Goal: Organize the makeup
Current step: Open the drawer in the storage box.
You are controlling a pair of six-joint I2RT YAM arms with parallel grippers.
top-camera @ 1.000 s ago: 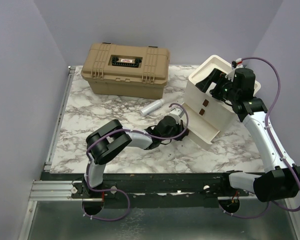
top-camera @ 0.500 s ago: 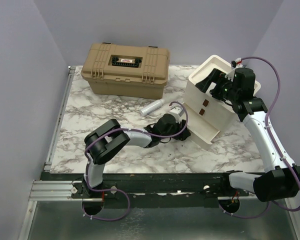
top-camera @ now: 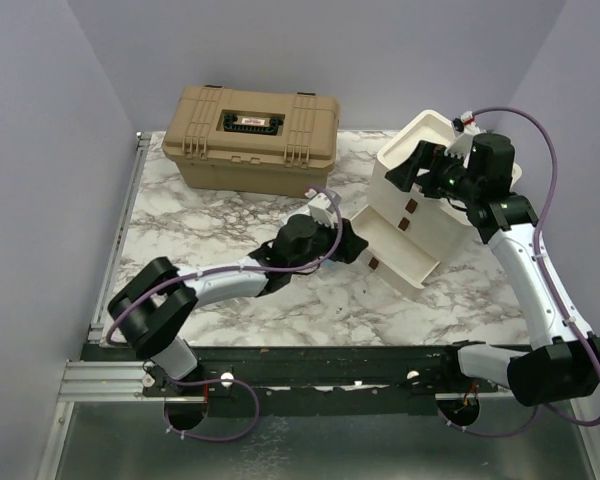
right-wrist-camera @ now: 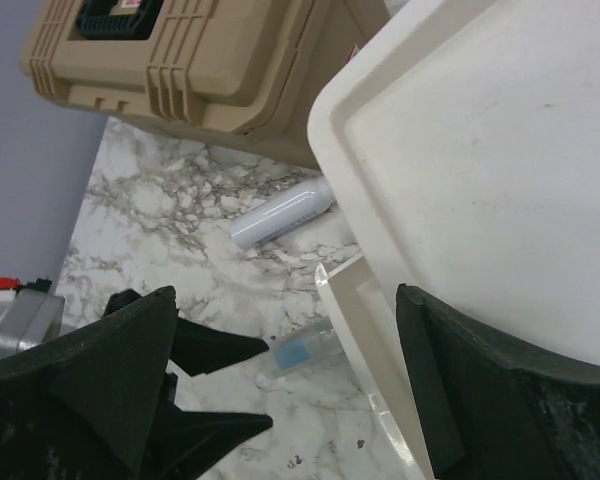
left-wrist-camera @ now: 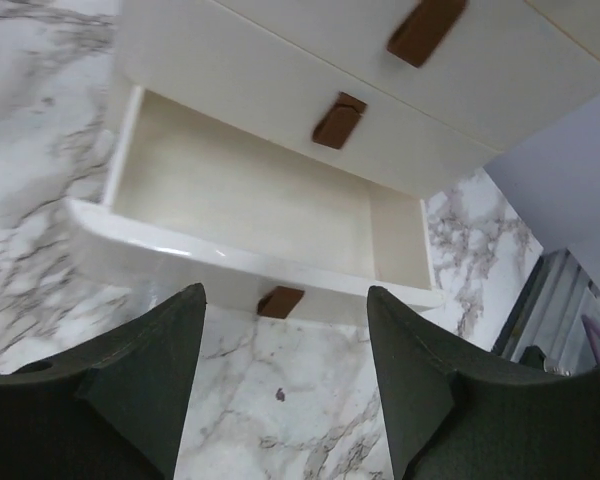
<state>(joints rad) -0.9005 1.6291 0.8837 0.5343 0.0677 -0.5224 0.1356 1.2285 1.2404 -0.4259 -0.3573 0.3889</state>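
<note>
I will next move my left gripper away from the open drawer and lower it to the flat end of the lavender tube, because the drawer is open and empty.
Two pieces of the makeup show in the right wrist view: a pale lavender tube (right-wrist-camera: 280,215) lying on the marble, and a small clear piece with a light-blue label (right-wrist-camera: 305,352) beside the drawer's corner. The white box (top-camera: 435,215) has its bottom drawer (top-camera: 395,250) pulled out; the left wrist view shows the drawer (left-wrist-camera: 250,195) empty, with its brown handle (left-wrist-camera: 280,301) facing me. My left gripper (top-camera: 352,243) (left-wrist-camera: 285,390) is open just in front of that handle, holding nothing. My right gripper (top-camera: 415,165) (right-wrist-camera: 290,390) hangs open over the box's top left edge.
A big tan latched case (top-camera: 250,135) (right-wrist-camera: 200,60) stands at the back left of the marble table (top-camera: 180,220). The left arm stretches low across the table's middle. Lavender walls close in the sides, and a metal rail runs along the left edge.
My left gripper has gone from shut to open, let go of the drawer handle and drawn back to the left. The bottom drawer now stands pulled out. The right arm has barely moved.
</note>
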